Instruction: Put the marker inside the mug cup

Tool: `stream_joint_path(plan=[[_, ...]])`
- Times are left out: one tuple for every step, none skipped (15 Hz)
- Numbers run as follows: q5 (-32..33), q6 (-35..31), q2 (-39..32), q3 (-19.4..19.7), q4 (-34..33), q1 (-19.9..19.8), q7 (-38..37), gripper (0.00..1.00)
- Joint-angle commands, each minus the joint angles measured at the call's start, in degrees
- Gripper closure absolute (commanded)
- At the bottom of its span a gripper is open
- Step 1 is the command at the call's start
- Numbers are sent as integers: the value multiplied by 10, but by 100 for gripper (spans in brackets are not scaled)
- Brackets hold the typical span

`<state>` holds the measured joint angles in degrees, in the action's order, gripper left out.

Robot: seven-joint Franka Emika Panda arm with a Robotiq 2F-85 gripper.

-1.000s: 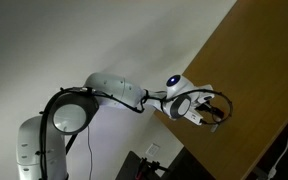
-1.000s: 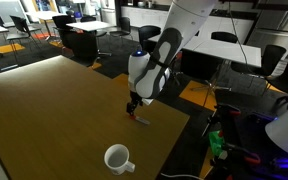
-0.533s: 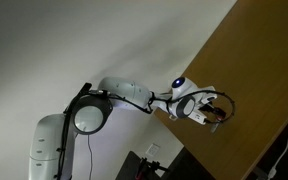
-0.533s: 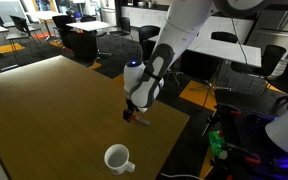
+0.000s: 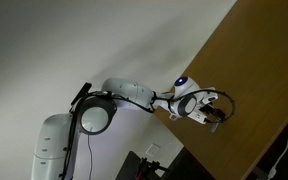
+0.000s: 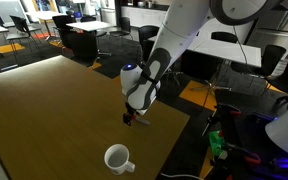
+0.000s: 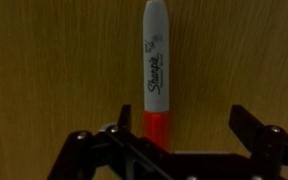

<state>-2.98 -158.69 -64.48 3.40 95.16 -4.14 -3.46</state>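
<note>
Next, my gripper will stay low over the table and close both fingers on the marker's red end, which already lies between them, nearer one.
The marker (image 7: 156, 60) lies flat on the wooden table; its whitish labelled barrel points away from me and its red end is near my palm. My gripper (image 7: 181, 118) is open and low over it, with the red end between the fingers, closer to the left finger. In an exterior view my gripper (image 6: 131, 117) is down at the table near the right edge and hides most of the marker. The white mug cup (image 6: 117, 158) stands upright with a light grey inside, nearer the camera than my gripper. My gripper also shows in an exterior view (image 5: 216, 113).
The wooden table (image 6: 44, 110) ends just right of my gripper. Beyond that edge lie floor, cables and a green object (image 6: 215, 145). Office desks and chairs (image 6: 234, 50) stand behind.
The arm has lowered and shifted slightly left, bringing my gripper down onto the table around the marker. The mug has not moved.
</note>
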Motion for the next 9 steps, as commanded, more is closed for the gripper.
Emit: stream_joint_path(plan=[[4, 17, 0, -4, -4, -1, 9, 2], [4, 16, -1, -5, -4, -1, 9, 15], [3, 14, -1, -6, -3, -3, 10, 27], [3, 13, -2, -7, -2, -3, 10, 32], [3, 12, -2, -8, -1, -4, 12, 39], [3, 11, -2, -9, -1, -5, 12, 48], [2, 9, -1, -11, 1, -5, 12, 55], [2, 8, 0, -13, 2, -7, 14, 61], [2, 7, 2, -12, 3, -6, 13, 69]])
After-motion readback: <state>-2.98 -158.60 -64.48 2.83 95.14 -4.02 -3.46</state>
